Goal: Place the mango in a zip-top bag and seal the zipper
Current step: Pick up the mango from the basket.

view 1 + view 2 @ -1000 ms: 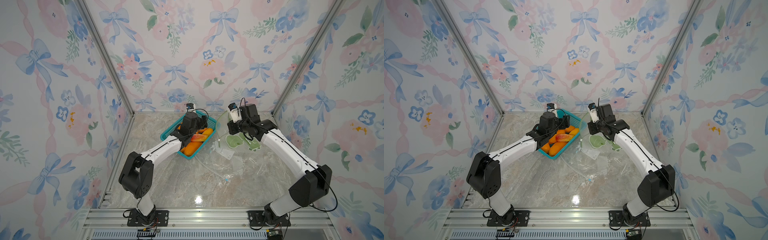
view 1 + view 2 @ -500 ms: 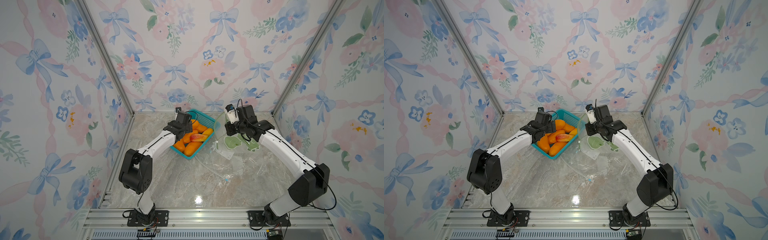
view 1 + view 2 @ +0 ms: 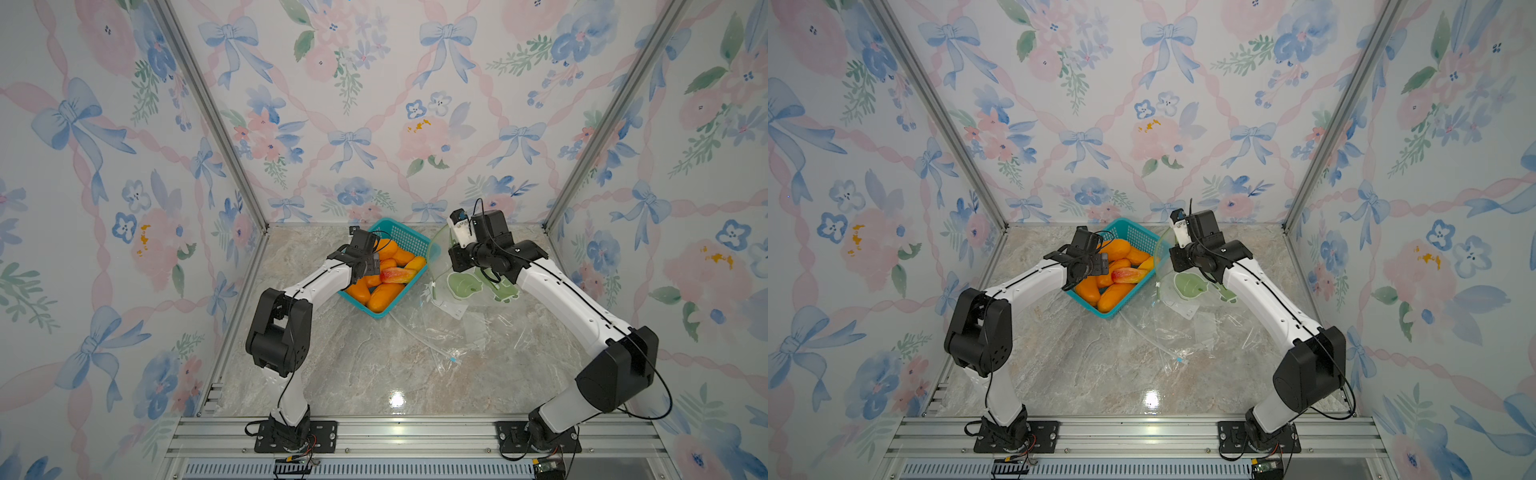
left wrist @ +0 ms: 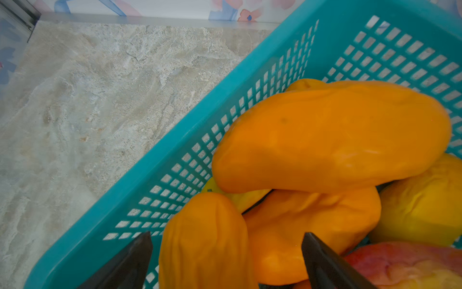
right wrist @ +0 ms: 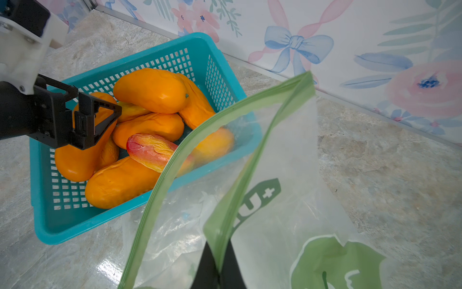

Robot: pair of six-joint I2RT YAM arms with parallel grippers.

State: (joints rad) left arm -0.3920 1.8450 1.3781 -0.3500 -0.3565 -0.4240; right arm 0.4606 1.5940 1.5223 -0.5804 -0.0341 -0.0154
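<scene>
My left gripper is open just above the orange mango (image 3: 360,289) (image 4: 207,248), which is already lined up between its fingers, so next it will lower them past the mango's sides and close.
A teal basket (image 3: 409,240) (image 3: 1133,232) at the back of the table holds several orange mangoes (image 3: 384,297) and a red-yellow mango (image 5: 152,150). My left gripper (image 4: 226,236) (image 3: 370,266) is open wide, low over the basket's left side. One orange mango (image 4: 202,237) lies between its fingers, untouched. My right gripper (image 5: 218,262) is shut on the green zipper edge of the clear zip-top bag (image 5: 287,200) (image 3: 461,286) and holds it up beside the basket's right wall. The bag's mouth gapes toward the basket.
More clear plastic bags (image 3: 440,336) lie flat on the marble table in front of the held bag. The basket's left wall (image 4: 175,155) stands close by my left fingers. Flowered walls close in the back and both sides.
My left gripper has slid from over the basket's middle to its left side and opened fully. My right gripper has shifted the held bag slightly toward the basket.
</scene>
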